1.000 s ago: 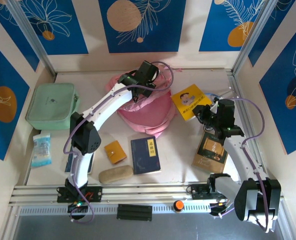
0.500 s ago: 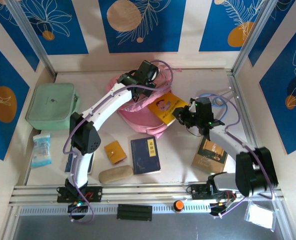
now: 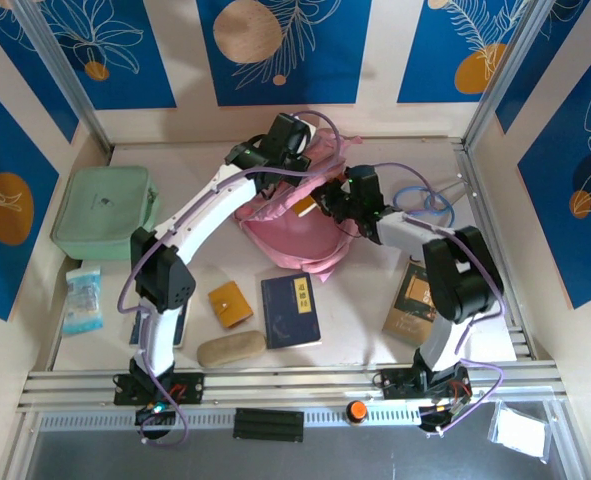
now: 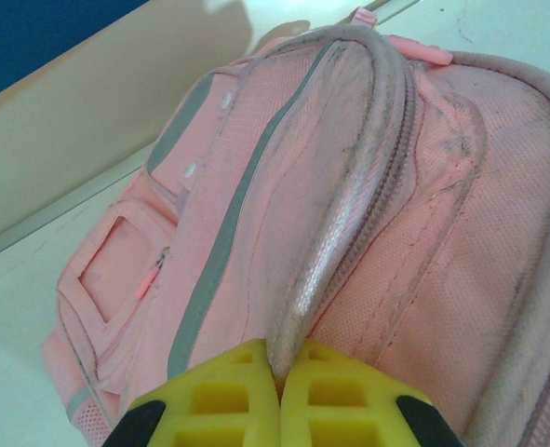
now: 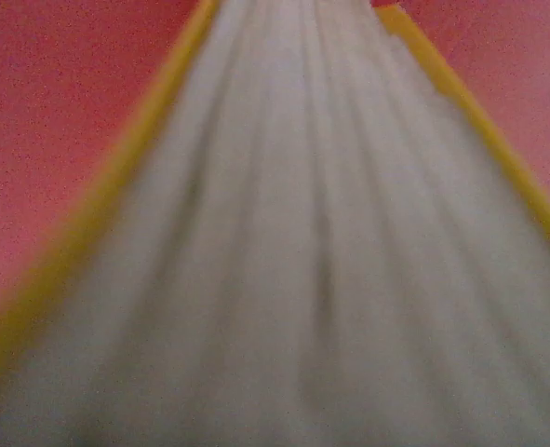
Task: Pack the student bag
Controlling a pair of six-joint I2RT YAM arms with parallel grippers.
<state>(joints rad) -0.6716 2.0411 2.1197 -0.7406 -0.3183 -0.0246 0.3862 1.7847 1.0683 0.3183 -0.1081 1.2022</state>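
Note:
My left gripper will next move the pale zip rim [image 4: 286,340] toward the mint green case's side and let go of it, because the yellow book is already partly inside the opening.
The pink student bag [image 3: 297,240] lies at the middle back of the table. My left gripper [image 4: 279,396] is shut on the pale trim of the bag's [image 4: 256,186] zip edge and holds that edge up; from above, this gripper [image 3: 287,140] is over the bag's far end. My right gripper [image 3: 327,200] reaches in from the right, shut on a yellow book [image 3: 303,206] that is partly inside the bag's opening. In the right wrist view the book's grey page edges [image 5: 293,261] run between yellow covers, with pink fabric [image 5: 33,93] on both sides; the fingers are hidden.
A mint green zip case [image 3: 105,212] sits at the left with a tissue pack [image 3: 82,298] below it. An orange wallet [image 3: 230,304], a blue book [image 3: 290,310] and a beige case [image 3: 230,349] lie in front of the bag. A brown book [image 3: 420,300] and a blue cable [image 3: 422,200] are at the right.
My right gripper has carried the yellow book leftward from the table's right side into the bag's opening. The left gripper has kept its hold on the bag's edge.

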